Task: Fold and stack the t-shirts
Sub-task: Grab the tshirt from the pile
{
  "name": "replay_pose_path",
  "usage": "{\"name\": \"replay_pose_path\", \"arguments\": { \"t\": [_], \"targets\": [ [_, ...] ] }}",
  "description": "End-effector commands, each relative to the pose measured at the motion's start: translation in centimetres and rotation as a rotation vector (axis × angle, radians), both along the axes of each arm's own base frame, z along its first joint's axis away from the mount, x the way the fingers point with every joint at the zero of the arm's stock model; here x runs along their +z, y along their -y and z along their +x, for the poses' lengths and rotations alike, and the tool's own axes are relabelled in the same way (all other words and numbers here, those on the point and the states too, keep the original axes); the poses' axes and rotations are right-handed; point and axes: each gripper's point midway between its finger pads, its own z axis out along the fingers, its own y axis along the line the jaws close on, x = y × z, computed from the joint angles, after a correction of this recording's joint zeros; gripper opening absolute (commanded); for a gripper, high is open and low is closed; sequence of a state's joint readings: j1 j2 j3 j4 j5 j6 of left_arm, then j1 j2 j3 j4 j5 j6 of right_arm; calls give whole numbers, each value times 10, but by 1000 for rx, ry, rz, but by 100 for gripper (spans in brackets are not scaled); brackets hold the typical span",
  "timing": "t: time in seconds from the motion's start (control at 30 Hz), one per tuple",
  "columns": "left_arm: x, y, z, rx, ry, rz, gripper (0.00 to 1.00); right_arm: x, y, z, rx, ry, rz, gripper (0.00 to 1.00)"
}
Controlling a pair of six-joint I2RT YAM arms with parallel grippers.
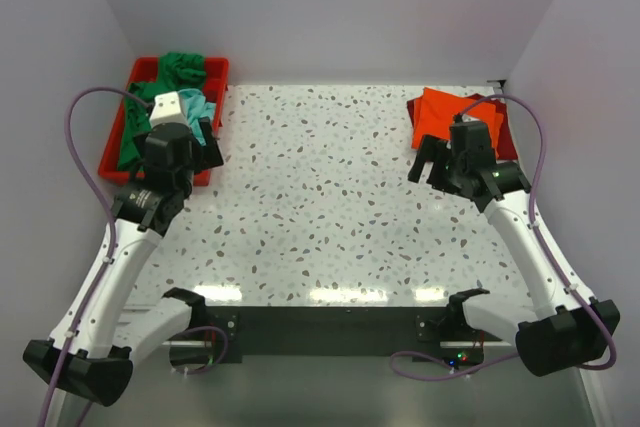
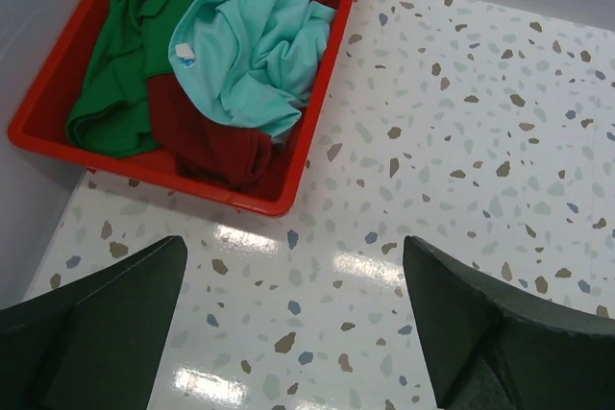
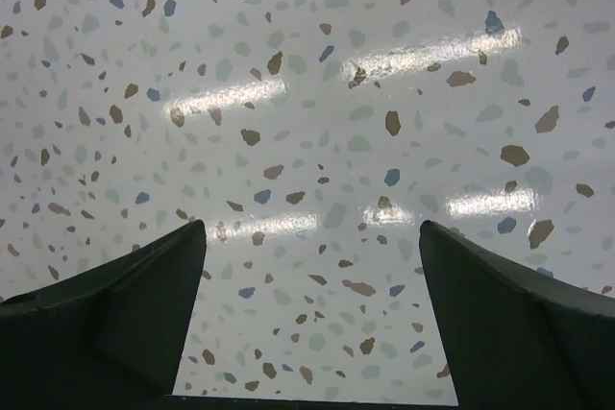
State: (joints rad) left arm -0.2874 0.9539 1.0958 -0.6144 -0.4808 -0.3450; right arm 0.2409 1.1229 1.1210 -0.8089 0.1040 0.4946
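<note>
The near part of the light teal t-shirt [image 2: 255, 40] is beside the white tag, and my left gripper should move outward and down to it next.
A light teal t-shirt [image 2: 255, 40] lies crumpled in the red tray [image 2: 38, 108], on top of a green shirt [image 2: 120, 45] and a dark red shirt [image 2: 207, 141]. In the top view the tray [image 1: 112, 152] is at the far left. A folded orange shirt [image 1: 440, 117] lies on a dark red one [image 1: 505, 132] at the far right. My left gripper [image 2: 293, 309] is open and empty above the table just in front of the tray. My right gripper [image 3: 312, 285] is open and empty over bare table, just in front of the folded stack [image 1: 430, 162].
The terrazzo table [image 1: 320, 197] is walled on the left, the back and the right. A black plate [image 1: 330, 327] lies at the near edge between the arm bases.
</note>
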Motion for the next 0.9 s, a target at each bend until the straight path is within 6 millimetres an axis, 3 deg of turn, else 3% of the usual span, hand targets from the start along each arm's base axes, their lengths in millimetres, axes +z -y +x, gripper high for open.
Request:
{"name": "replay_pose_path", "arguments": {
  "t": [0.0, 0.27, 0.4, 0.5, 0.63, 0.7, 0.73, 0.87],
  "targets": [
    [23, -14, -2, 48, 31, 54, 100, 17, -3, 1, 3, 42, 28, 96],
    [50, -10, 3, -97, 44, 221, 100, 13, -7, -6, 23, 26, 50, 96],
    [48, -17, 15, -70, 31, 227, 100, 9, -6, -5, 12, 15, 45, 96],
    [25, -48, 42, -46, -50, 127, 100, 6, -10, 1, 11, 24, 66, 96],
    [-1, -68, 76, -6, -116, 68, 100, 5, -16, 9, 30, 8, 76, 96],
    [-2, -77, 90, -4, -106, 32, 100, 4, -17, 13, 38, -2, 74, 96],
    [-16, -81, 100, 7, -135, 1, 100, 5, -19, 16, 39, 8, 78, 96],
    [-37, -102, 129, 53, -152, -73, 99, -3, -23, 25, 53, -3, 86, 96]
  ]
}}
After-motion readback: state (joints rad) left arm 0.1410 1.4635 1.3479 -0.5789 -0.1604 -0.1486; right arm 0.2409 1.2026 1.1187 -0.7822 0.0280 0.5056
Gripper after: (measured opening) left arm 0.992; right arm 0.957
